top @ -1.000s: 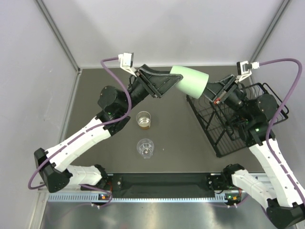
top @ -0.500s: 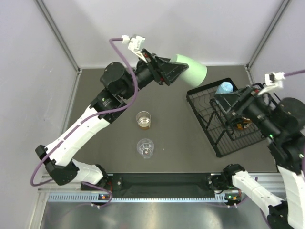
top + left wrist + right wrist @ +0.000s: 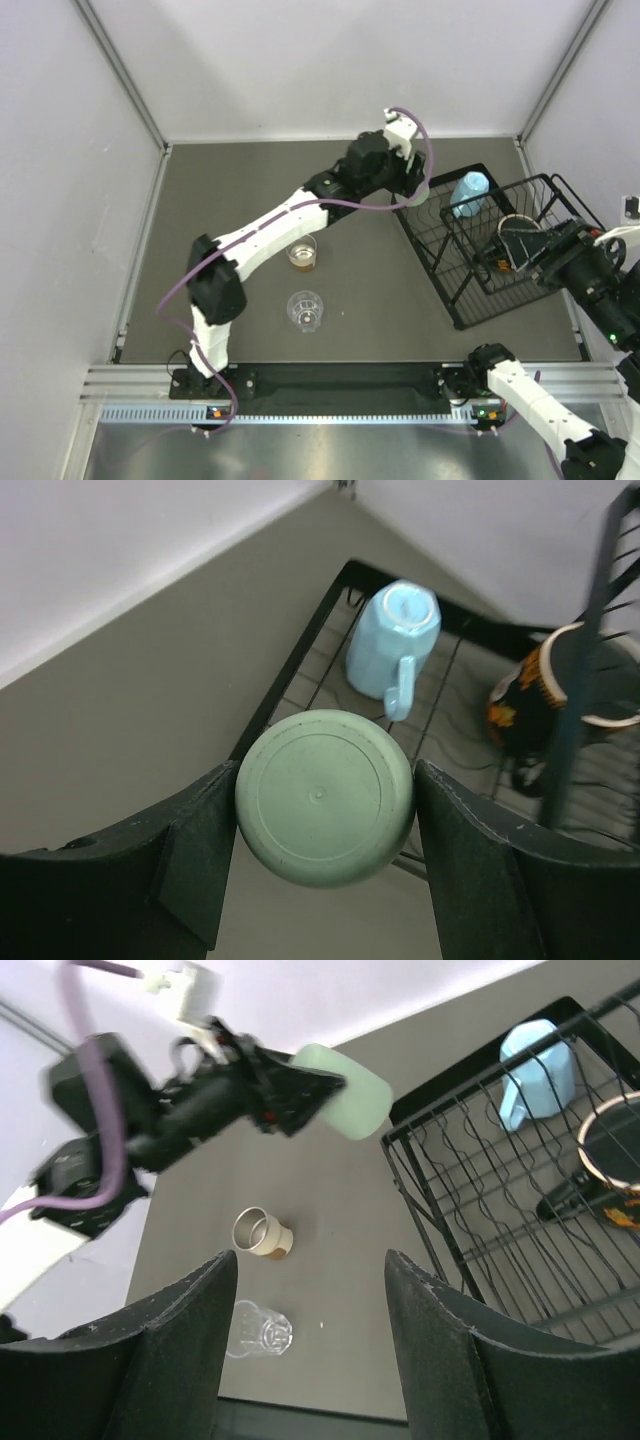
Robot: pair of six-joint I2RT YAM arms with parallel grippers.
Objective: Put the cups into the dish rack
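The empty wires by the light blue mug (image 3: 468, 192) lie below my left gripper, toward my base, so it moves down and back onto them next.
My left gripper (image 3: 325, 802) is shut on the mint green tumbler (image 3: 325, 780), base toward the camera, held over the left corner of the black dish rack (image 3: 300, 672). In the top view the left gripper (image 3: 413, 188) hides the tumbler. The light blue mug (image 3: 468, 192) sits upside down in the rack, and the orange-patterned dark mug (image 3: 545, 690) lies in the basket section. The amber glass (image 3: 301, 252) and the clear ribbed cup (image 3: 305, 310) stand on the table. My right gripper (image 3: 310, 1340) is open and empty, raised over the rack's right side (image 3: 512, 248).
The rack (image 3: 470, 290) fills the right part of the dark table. Grey walls close in the back and both sides. The left arm (image 3: 270, 225) stretches across the table above the amber glass.
My left arm has swung right and down with the tumbler, from mid-table to the rack's left corner. My right arm has pulled back to the right, away from the rack's middle.
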